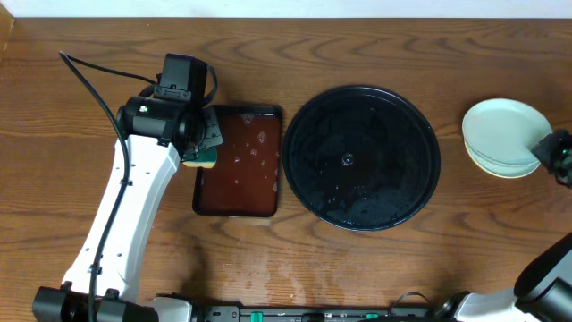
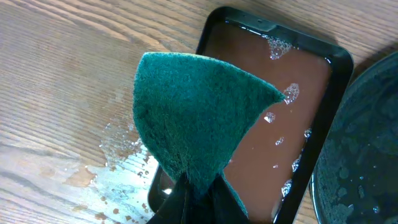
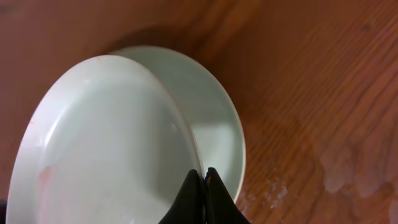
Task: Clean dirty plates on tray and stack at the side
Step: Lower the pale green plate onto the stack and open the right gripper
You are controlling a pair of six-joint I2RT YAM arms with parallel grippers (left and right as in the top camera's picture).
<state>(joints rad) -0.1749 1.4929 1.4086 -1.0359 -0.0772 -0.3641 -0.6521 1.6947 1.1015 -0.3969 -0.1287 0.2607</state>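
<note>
My right gripper lowers the top mint-white plate straight down onto that stack next and lets go of the plate's rim.
The round black tray (image 1: 366,156) sits mid-table, wet and with no plates on it; its edge shows in the left wrist view (image 2: 367,155). The plates (image 1: 505,134) are stacked on the table at the far right. My right gripper (image 1: 547,152) is shut on the rim of the top mint-white plate (image 3: 106,143), which is tilted above a lower plate (image 3: 217,118); a faint pink smear marks its left side. My left gripper (image 2: 196,199) is shut on a green sponge (image 2: 193,118), held over the left edge of the brown tray, also seen from overhead (image 1: 201,159).
The rectangular dark-brown tray (image 1: 241,170) holds soapy water (image 2: 280,93) just left of the black tray. A wet, foamy patch (image 2: 118,155) lies on the wooden table beside it. Damp marks show on the table near the plates (image 3: 348,168).
</note>
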